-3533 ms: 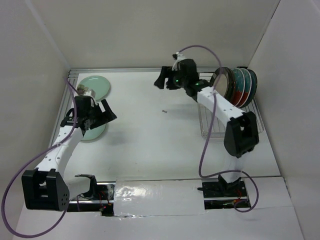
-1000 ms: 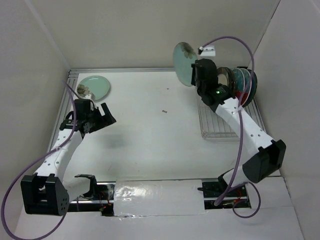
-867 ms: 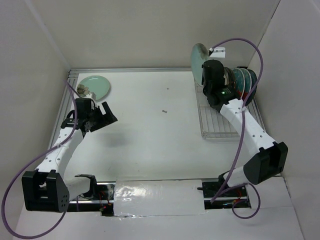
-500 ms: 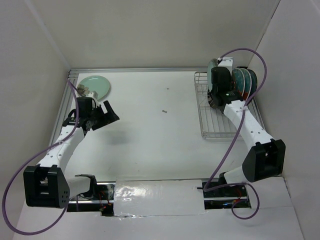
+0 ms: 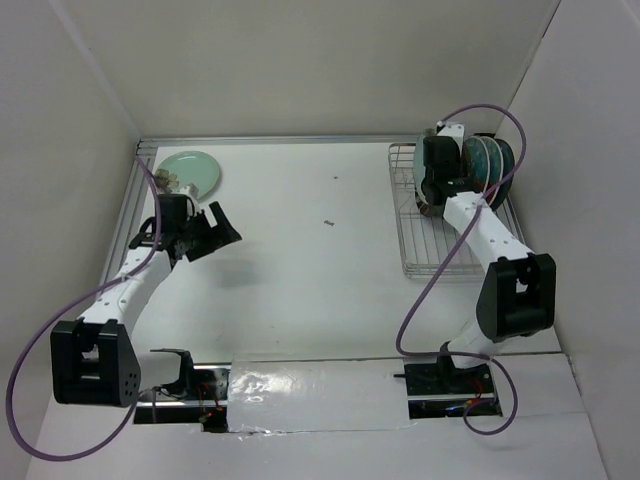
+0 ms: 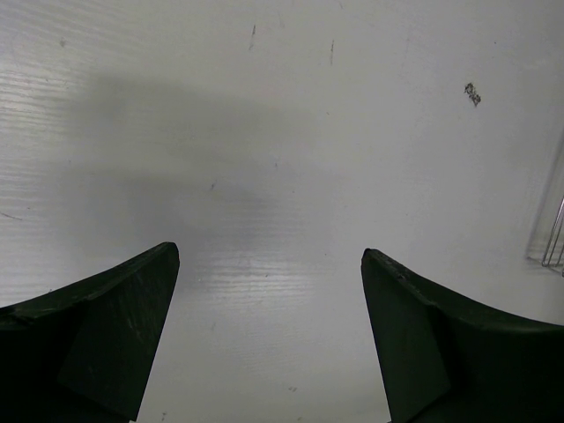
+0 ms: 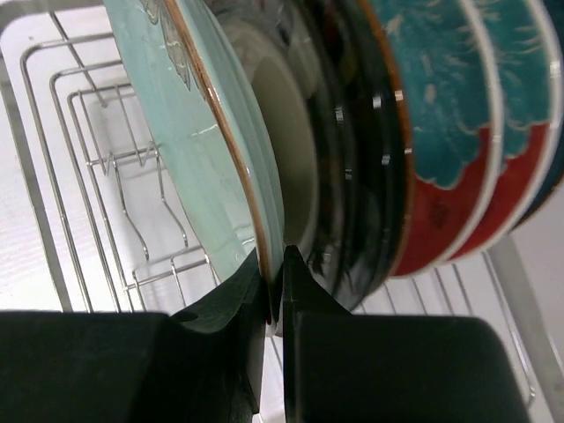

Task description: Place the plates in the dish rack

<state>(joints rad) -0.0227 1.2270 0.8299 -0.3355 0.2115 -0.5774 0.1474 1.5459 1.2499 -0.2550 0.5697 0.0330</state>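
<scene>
The left gripper needs to turn and lower to the left in the top view, onto the flat mint-green plate's near rim (image 5: 203,197), because its fingers are only around bare table.
My right gripper (image 7: 275,273) is shut on the lower rim of a mint-green plate (image 7: 211,132), which it holds on edge inside the dish rack (image 7: 88,132). This plate stands at the left end of a row of upright plates: a cream one (image 7: 295,167), dark ones (image 7: 361,150) and two red-and-teal ones (image 7: 441,123). In the top view the rack (image 5: 425,255) is at the far right. A second mint-green plate (image 5: 190,172) lies flat at the far left. My left gripper (image 5: 222,230) hovers open just in front of it, with only bare table between its fingers (image 6: 132,308).
White walls close in the table on the left, back and right. A small dark speck (image 5: 328,223) lies mid-table. The near half of the rack holds bare tines (image 7: 132,211). A corner of the rack's wire (image 6: 553,238) shows at the right edge of the left wrist view.
The right arm swung the mint-green plate from high above the table down into the rack beside the standing plates. The left arm shifted slightly, still open.
</scene>
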